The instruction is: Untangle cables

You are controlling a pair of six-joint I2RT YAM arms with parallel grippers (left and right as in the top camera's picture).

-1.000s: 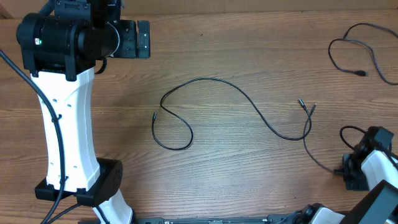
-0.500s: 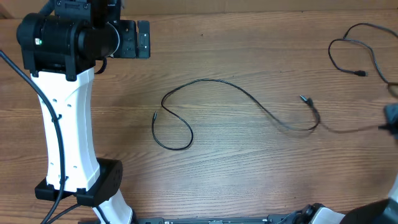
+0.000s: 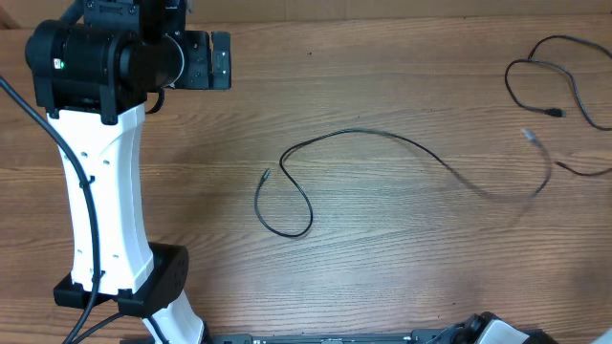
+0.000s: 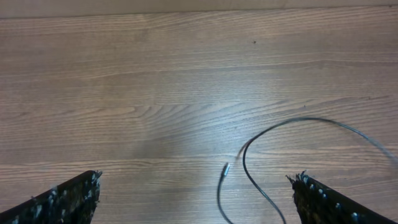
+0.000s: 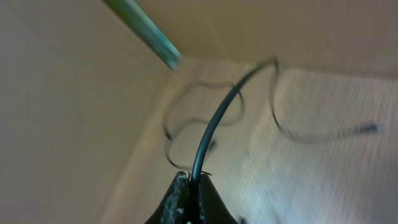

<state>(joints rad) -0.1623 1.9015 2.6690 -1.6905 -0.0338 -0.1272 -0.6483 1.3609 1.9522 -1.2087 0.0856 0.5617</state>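
The right gripper moves toward the right in its wrist view and down onto bare tabletop (image 5: 326, 102) beside the coiled cable next, to let go clear of the cable's loops.
A long thin black cable (image 3: 382, 135) lies across the middle of the table, with a small loop (image 3: 285, 208) at its left end and a blurred plug (image 3: 529, 137) at its right. It also shows in the left wrist view (image 4: 298, 121), with its silver-tipped plug (image 4: 225, 168). A second cable piece (image 3: 579, 172) runs off the right edge. A third cable (image 3: 540, 72) lies coiled at the far right. My left gripper (image 3: 218, 60) is open and empty (image 4: 199, 199), above the loop end. My right gripper (image 5: 194, 182) is shut on a black cable (image 5: 214, 127); it is outside the overhead view.
The left arm's white base (image 3: 100, 191) stands at the table's left side. The right wrist view is blurred; a green rod-like streak (image 5: 143, 26) crosses its top, and a tan wall fills its left half.
The long cable has slid to the right, loop and all, and its right end has been pulled out towards the edge. The right gripper has left the overhead view. The left arm has not moved.
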